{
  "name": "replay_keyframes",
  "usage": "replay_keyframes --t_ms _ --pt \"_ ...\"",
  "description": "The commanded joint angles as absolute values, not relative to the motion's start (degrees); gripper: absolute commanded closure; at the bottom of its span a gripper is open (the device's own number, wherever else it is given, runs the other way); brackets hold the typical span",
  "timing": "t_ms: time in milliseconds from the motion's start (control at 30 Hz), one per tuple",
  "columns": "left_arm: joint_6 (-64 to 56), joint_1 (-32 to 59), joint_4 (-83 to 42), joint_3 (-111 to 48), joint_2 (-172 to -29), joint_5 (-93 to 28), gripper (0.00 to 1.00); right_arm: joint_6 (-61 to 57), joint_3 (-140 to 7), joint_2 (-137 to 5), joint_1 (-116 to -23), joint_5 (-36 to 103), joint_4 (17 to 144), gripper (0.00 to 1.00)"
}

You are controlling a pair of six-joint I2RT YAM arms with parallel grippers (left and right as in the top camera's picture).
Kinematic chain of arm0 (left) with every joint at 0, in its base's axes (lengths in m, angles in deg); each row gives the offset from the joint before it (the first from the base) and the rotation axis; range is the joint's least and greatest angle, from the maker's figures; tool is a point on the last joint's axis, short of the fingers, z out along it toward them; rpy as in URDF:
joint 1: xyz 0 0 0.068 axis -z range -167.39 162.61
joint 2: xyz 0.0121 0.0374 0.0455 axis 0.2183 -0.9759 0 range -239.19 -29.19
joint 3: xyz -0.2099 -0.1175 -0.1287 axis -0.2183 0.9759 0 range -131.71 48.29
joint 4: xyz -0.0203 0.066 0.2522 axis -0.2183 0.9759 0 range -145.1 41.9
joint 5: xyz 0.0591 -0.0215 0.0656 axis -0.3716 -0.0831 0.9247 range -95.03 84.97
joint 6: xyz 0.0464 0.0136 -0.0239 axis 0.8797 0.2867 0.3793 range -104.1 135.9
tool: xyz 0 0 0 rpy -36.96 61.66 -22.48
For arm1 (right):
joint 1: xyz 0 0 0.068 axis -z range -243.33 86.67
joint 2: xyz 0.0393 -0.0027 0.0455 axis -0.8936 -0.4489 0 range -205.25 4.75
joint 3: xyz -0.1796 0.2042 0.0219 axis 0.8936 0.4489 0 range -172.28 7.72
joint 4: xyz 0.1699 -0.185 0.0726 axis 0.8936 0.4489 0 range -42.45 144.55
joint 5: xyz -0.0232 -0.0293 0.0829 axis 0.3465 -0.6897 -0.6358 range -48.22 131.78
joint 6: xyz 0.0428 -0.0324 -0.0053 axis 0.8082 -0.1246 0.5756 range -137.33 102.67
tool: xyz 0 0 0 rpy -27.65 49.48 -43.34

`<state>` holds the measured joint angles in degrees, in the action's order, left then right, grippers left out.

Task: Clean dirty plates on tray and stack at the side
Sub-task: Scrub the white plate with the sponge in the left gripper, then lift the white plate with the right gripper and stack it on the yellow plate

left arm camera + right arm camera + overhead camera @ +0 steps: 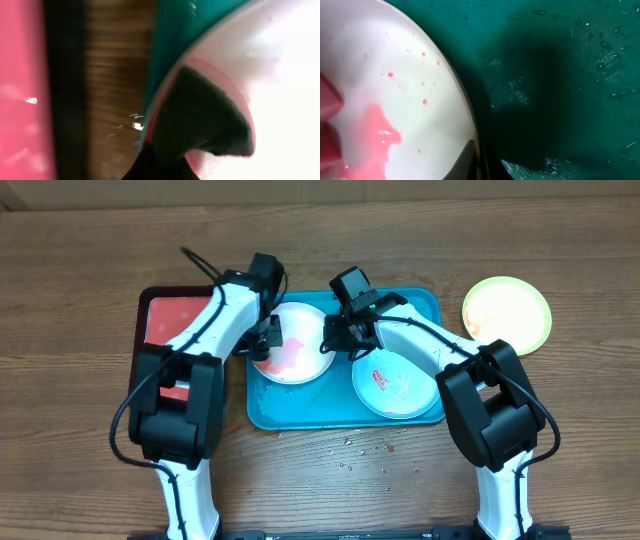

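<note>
My right gripper will go up, carry the white plate (295, 352) past the tray and lower it onto the lime-rimmed plate (507, 313), because that one is already at the side.
The white plate (295, 352) with pink-red smears lies at the left of the turquoise tray (300, 415). My right gripper (335, 340) is shut on its right rim; the right wrist view shows the rim (395, 75) running into the jaws (475, 165) over the tray floor (560, 75). My left gripper (268, 338) is at the plate's left rim, shut on a dark soft-edged sponge (205, 115) that presses on the plate (280, 75). The mint-rimmed plate (400, 385) lies on the tray's right. The lime-rimmed plate (507, 313) sits on the table to the right.
A red tray (170, 320) with a dark rim lies left of the turquoise tray, under my left arm; it also shows in the left wrist view (20, 90). Small crumbs (365, 448) are scattered on the wooden table in front of the tray.
</note>
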<state>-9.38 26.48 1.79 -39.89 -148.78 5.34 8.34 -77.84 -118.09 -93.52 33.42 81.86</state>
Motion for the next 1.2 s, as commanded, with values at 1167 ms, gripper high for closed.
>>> replay_keyframes --t_ms 1167 --pt "-13.14 5.78 3.14 -37.97 -136.15 8.29 0.96 -37.62 -100.16 -109.05 -116.87 122.99 90.14 0.96"
